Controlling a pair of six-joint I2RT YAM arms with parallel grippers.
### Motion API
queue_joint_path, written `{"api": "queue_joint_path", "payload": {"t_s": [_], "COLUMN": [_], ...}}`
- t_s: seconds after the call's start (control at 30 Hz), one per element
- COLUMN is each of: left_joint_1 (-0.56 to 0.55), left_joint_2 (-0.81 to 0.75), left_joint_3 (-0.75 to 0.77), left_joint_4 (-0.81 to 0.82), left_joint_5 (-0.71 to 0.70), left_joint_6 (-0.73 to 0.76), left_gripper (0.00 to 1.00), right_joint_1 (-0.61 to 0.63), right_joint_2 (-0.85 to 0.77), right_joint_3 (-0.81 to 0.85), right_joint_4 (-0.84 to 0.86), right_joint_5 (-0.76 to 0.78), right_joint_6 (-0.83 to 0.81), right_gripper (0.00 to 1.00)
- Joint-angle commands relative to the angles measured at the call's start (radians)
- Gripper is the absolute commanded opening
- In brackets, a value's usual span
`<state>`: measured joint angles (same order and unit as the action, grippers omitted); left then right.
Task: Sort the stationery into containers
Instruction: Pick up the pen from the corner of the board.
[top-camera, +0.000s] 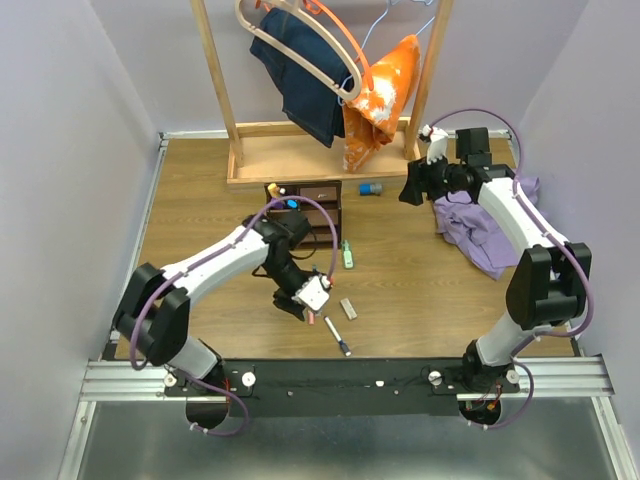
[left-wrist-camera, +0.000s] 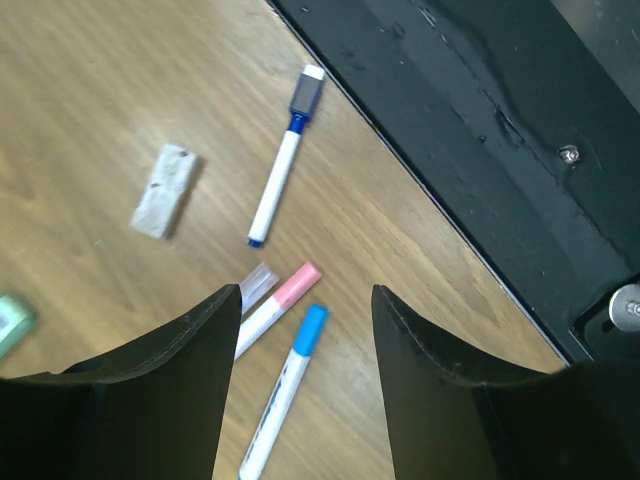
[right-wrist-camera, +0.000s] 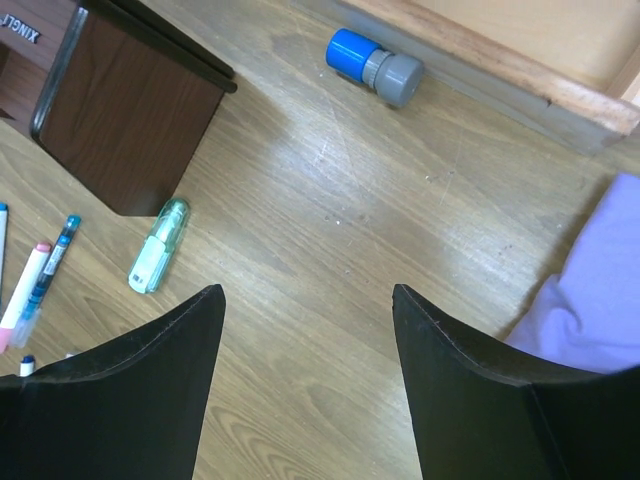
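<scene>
The grey cap of the blue-tipped pen lies below the left gripper and to its right in the top view, so the left gripper needs to move that way, back and down onto the cap.
My left gripper (top-camera: 298, 308) (left-wrist-camera: 305, 295) is open and empty, low over the table near its front edge. Below its jaws lie a white pen with a blue cap (left-wrist-camera: 288, 385) and a pink-capped pen (left-wrist-camera: 277, 300). A blue-tipped pen with a grey cap (left-wrist-camera: 285, 160) (top-camera: 337, 335) and a beige eraser (left-wrist-camera: 165, 190) (top-camera: 348, 308) lie further off. The dark brown organizer (top-camera: 305, 205) (right-wrist-camera: 120, 110) stands mid-table. A green highlighter (top-camera: 347, 254) (right-wrist-camera: 158, 245) lies beside it. My right gripper (top-camera: 408, 190) (right-wrist-camera: 306, 292) is open and empty above bare wood, near a blue-capped item (top-camera: 371, 188) (right-wrist-camera: 375, 65).
A light-wood clothes rack (top-camera: 300, 160) with jeans and an orange garment stands at the back. A purple cloth (top-camera: 490, 225) (right-wrist-camera: 590, 300) lies at the right under my right arm. The black base rail (left-wrist-camera: 480, 120) runs along the front edge.
</scene>
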<state>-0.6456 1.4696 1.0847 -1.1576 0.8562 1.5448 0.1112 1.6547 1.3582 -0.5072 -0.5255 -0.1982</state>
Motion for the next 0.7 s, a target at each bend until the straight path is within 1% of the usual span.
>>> {"api": "queue_joint_path", "payload": {"t_s": [0.0, 0.13, 0.17, 0.2, 0.27, 0.3, 0.47, 0.67], "left_joint_1": [-0.091, -0.186, -0.224, -0.241, -0.265, -0.275, -0.313, -0.354], "left_joint_2": [0.101, 0.187, 0.195, 0.201, 0.215, 0.219, 0.244, 0.247], "left_joint_3": [0.007, 0.029, 0.032, 0.032, 0.017, 0.009, -0.019, -0.029], "left_joint_4": [0.073, 0.134, 0.165, 0.180, 0.252, 0.284, 0.418, 0.456], "left_joint_5": [-0.112, -0.149, -0.151, -0.152, -0.149, -0.145, -0.174, -0.175], "left_joint_6": [0.008, -0.052, -0.069, -0.107, -0.150, -0.205, -0.276, -0.299], "left_gripper": [0.63, 0.63, 0.63, 0.63, 0.62, 0.62, 0.60, 0.56], "right_joint_1": [-0.002, -0.002, -0.002, -0.002, -0.002, -0.002, -0.002, -0.002], "right_joint_2": [-0.029, -0.041, -0.044, -0.052, -0.058, -0.061, -0.085, -0.116], "right_joint_3": [0.058, 0.048, 0.041, 0.038, 0.032, 0.024, -0.002, -0.042], "right_joint_4": [-0.022, -0.008, 0.008, 0.013, 0.027, 0.041, 0.053, 0.058], "right_joint_5": [-0.025, -0.021, -0.016, -0.013, -0.014, -0.018, -0.024, -0.022], "right_joint_6": [-0.052, -0.066, -0.063, -0.058, -0.047, -0.044, -0.017, -0.014], "right_gripper": [0.76, 0.76, 0.76, 0.76, 0.76, 0.76, 0.76, 0.76]}}
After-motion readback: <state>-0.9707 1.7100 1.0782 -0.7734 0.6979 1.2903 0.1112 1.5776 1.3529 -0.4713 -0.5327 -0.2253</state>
